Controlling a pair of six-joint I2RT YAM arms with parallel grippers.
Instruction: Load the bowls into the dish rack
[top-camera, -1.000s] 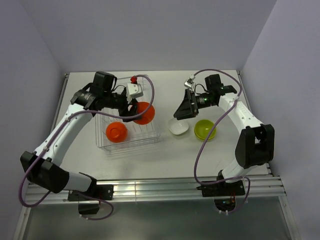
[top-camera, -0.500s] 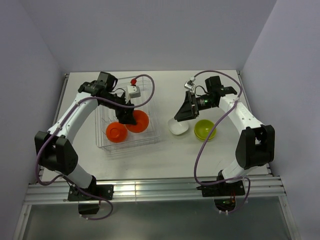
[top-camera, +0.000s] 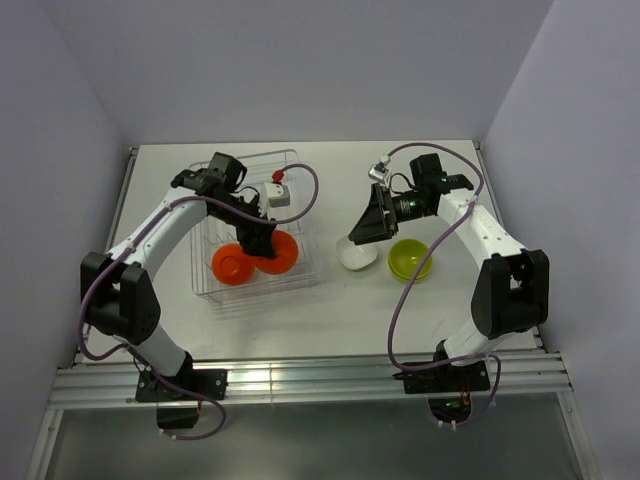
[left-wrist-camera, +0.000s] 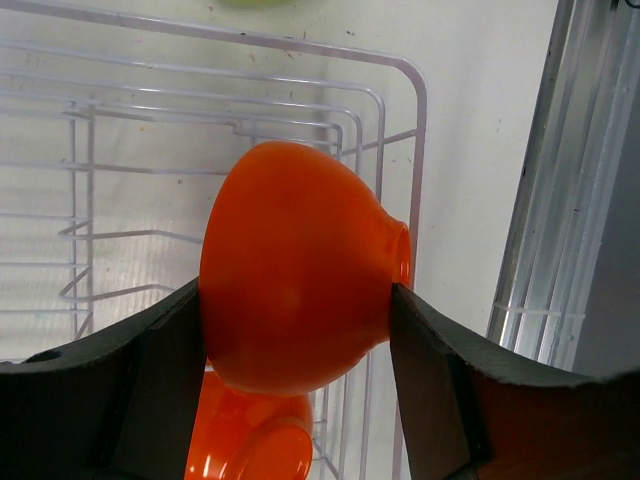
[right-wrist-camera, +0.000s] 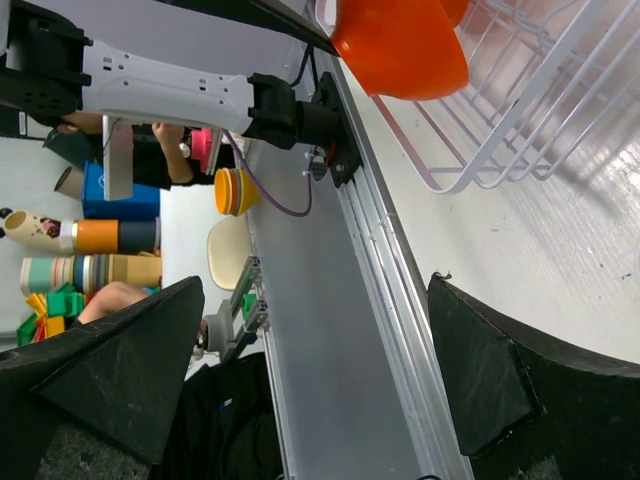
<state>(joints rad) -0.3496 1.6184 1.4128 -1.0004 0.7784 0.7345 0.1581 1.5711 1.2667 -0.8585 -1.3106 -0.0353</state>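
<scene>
My left gripper should move down next and let go of the bowl in the rack's empty near corner (top-camera: 300, 266) (left-wrist-camera: 338, 160), which is below the gripper, because the second bowl fills the spot next to it.
My left gripper (top-camera: 268, 243) is shut on an orange-red bowl (top-camera: 280, 252), holding it tilted low over the wire dish rack (top-camera: 305, 282). In the left wrist view the fingers press both sides of this bowl (left-wrist-camera: 295, 270) above the rack's wires (left-wrist-camera: 382, 110). A second orange-red bowl (top-camera: 231, 263) lies in the rack right beside it, and shows below the held one (left-wrist-camera: 250, 440). A white bowl (top-camera: 357, 257) and a lime green bowl (top-camera: 410, 259) stand on the table to the right of the rack. My right gripper (top-camera: 364, 228) hangs open just above the white bowl, nothing between its fingers (right-wrist-camera: 130, 370).
An aluminium rail (top-camera: 300, 375) runs along the table's near edge, by the arm bases. Walls close in the left, back and right sides. The rack's far half (top-camera: 250, 165) holds no bowls.
My left gripper has carried the orange-red bowl down and toward the near side, into the rack next to the other orange-red bowl. The right arm has barely moved.
</scene>
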